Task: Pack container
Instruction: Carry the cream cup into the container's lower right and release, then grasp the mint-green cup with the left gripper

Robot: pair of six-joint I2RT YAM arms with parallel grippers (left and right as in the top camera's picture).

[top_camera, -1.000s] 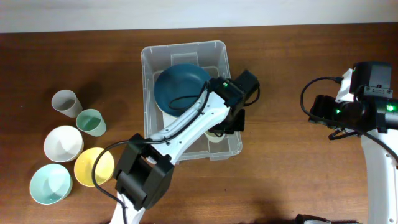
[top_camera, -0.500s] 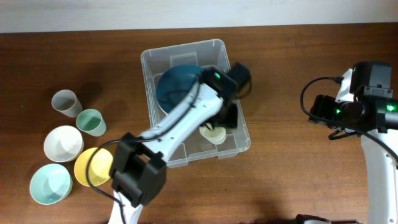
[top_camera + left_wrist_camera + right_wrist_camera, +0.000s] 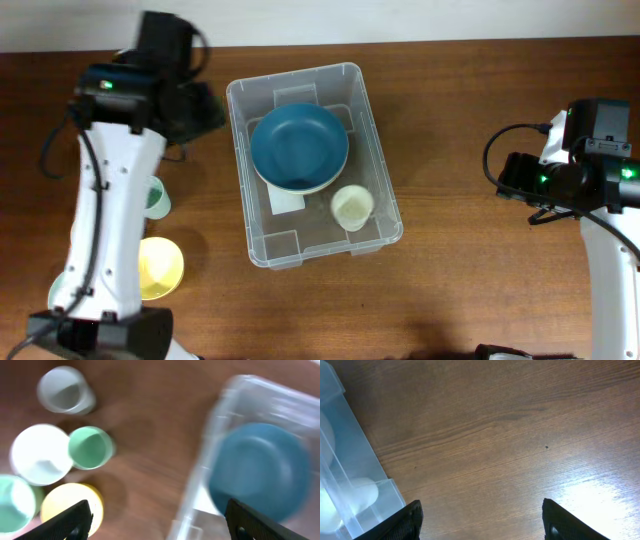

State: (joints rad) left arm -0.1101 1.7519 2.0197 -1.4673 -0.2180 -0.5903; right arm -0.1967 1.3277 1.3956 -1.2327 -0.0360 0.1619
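Observation:
My left gripper lowers away from the container onto the cup's rim facing the container [image 3: 163, 195] next, since the white bowl crowds the green cup's far side.
The clear container [image 3: 310, 235] sits mid-table. It holds a dark blue bowl [image 3: 300, 148] stacked on a pale one, and a cream cup [image 3: 350, 207] standing upright beside them. My left gripper [image 3: 203, 108] is open and empty, above the wood left of the container's far corner. In the blurred left wrist view its fingers [image 3: 75, 521] frame bare wood, with the container [image 3: 210, 460] and blue bowl [image 3: 260, 472] at the right. My right gripper [image 3: 487, 522] is open over bare wood, well right of the container [image 3: 350, 460].
Left of the container stand a grey cup [image 3: 65, 390], a green cup [image 3: 90, 447], a white bowl [image 3: 40, 455], a yellow bowl [image 3: 70, 507] and a mint bowl [image 3: 12, 502]. The left arm hides most of them from overhead.
My left gripper opened and let go of the cream cup inside the container, then swung out to the far left. The container turned slightly. The right arm stayed still.

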